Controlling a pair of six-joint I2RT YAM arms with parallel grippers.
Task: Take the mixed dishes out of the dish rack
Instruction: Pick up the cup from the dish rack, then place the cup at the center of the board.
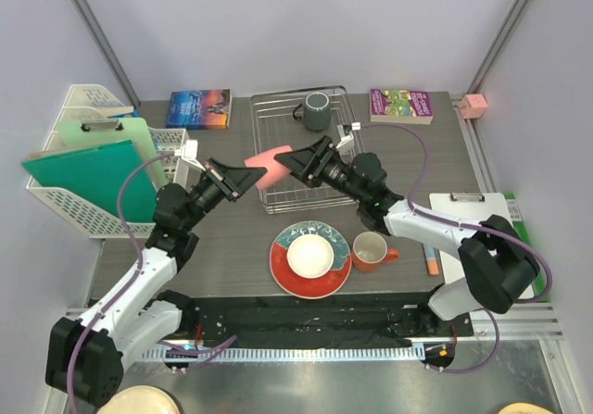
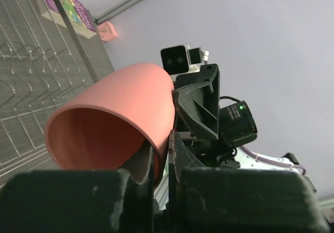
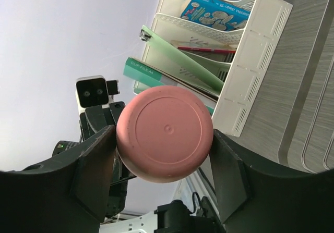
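The pink cup point(image 1: 266, 165) hangs sideways, so I will turn my left gripper downward. I will then bring it back and down to the bare tabletop point(image 1: 244, 236) beside the teal plate and release the cup.
The pink handleless cup point(image 1: 266, 165) hangs on its side above the front left corner of the silver wire dish rack point(image 1: 278, 207), between both grippers. My left gripper point(image 1: 248, 181) pinches its rim, one finger inside and one outside point(image 2: 163, 149); the cup's mouth point(image 2: 94, 139) faces that camera. My right gripper point(image 1: 295, 160) flanks the cup's base point(image 3: 164, 134), with both fingers against its sides. The dark grey mug point(image 1: 316, 110) stands in the rack's far end. The teal plate with red-orange rim point(image 1: 283, 270) lies on the table with the white bowl point(image 1: 309, 256) on it. The orange mug point(image 1: 371, 251) stands beside it.
A white lattice basket point(image 1: 83, 201) with green folders stands at the left, also in the right wrist view point(image 3: 245, 61). Books lie at the back left point(image 1: 197, 109) and back right point(image 1: 400, 105). A clipboard point(image 1: 482, 219) and marker point(image 1: 431, 261) lie at the right.
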